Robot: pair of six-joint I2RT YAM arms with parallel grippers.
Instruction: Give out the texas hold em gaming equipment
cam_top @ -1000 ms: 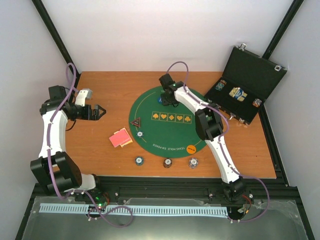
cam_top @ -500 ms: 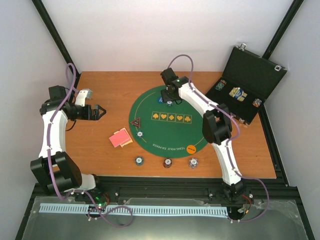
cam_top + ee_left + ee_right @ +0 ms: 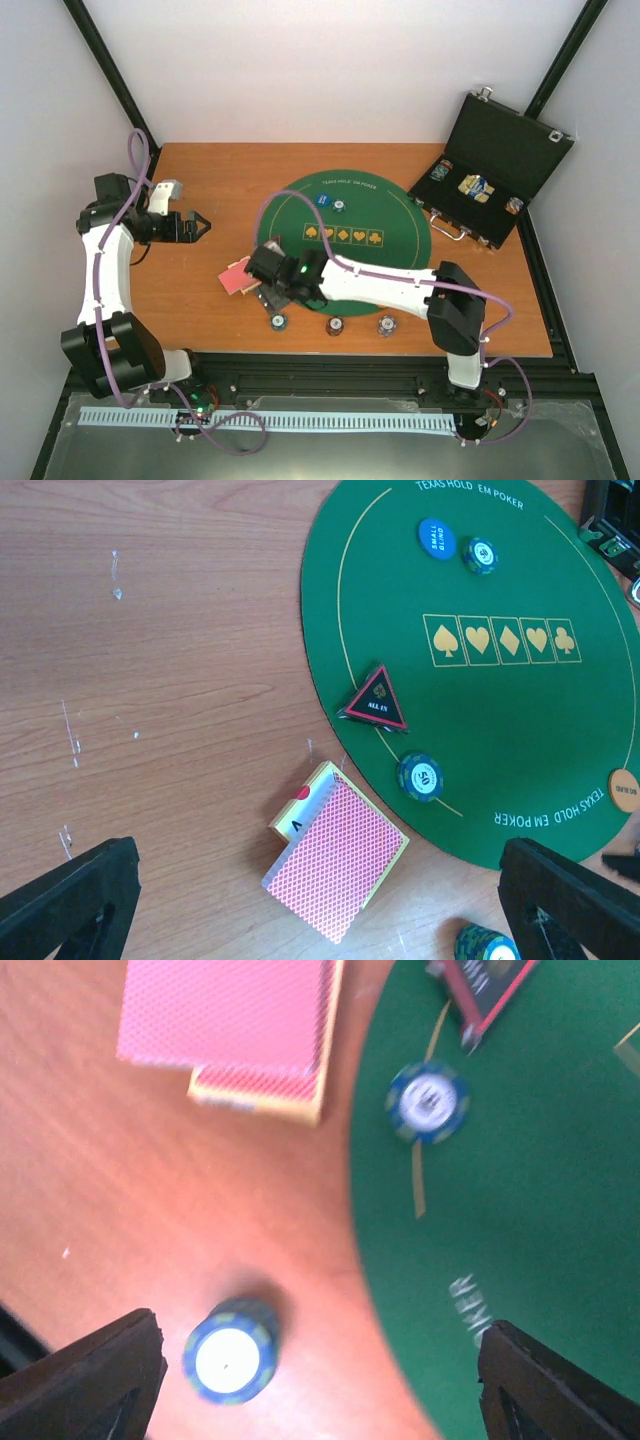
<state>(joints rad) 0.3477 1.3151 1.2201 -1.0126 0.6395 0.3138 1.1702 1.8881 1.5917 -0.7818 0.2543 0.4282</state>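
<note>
My right gripper moves back and down onto the top chip of the blue stack [image 3: 227, 1360] next, because it sits below, toward the left in the wrist view.
The red-pink-backed cards [image 3: 236, 276] lie in a stack on the wood left of the green mat [image 3: 400, 250]; they also show in the left wrist view [image 3: 338, 858] and the right wrist view [image 3: 230, 1020]. Three chip stacks [image 3: 278, 321] [image 3: 335, 326] [image 3: 386, 324] stand along the near edge. A chip [image 3: 339, 206] and a blue button [image 3: 322, 199] lie on the far mat. My right gripper [image 3: 268, 296] [image 3: 320, 1360] is open and empty, hovering above the table with a blue chip stack [image 3: 231, 1358] below it towards its left finger. My left gripper [image 3: 195, 226] [image 3: 318, 880] is open and empty, left of the cards.
The open black case [image 3: 500, 165] stands at the back right with more chips inside. A triangular "all in" marker [image 3: 378, 698] and a chip [image 3: 419, 776] sit on the mat's left edge, hidden under my right arm in the top view.
My right arm has swung from the far side of the mat to the near left, by the cards, leaving a chip on the far mat. The left arm has barely moved.
</note>
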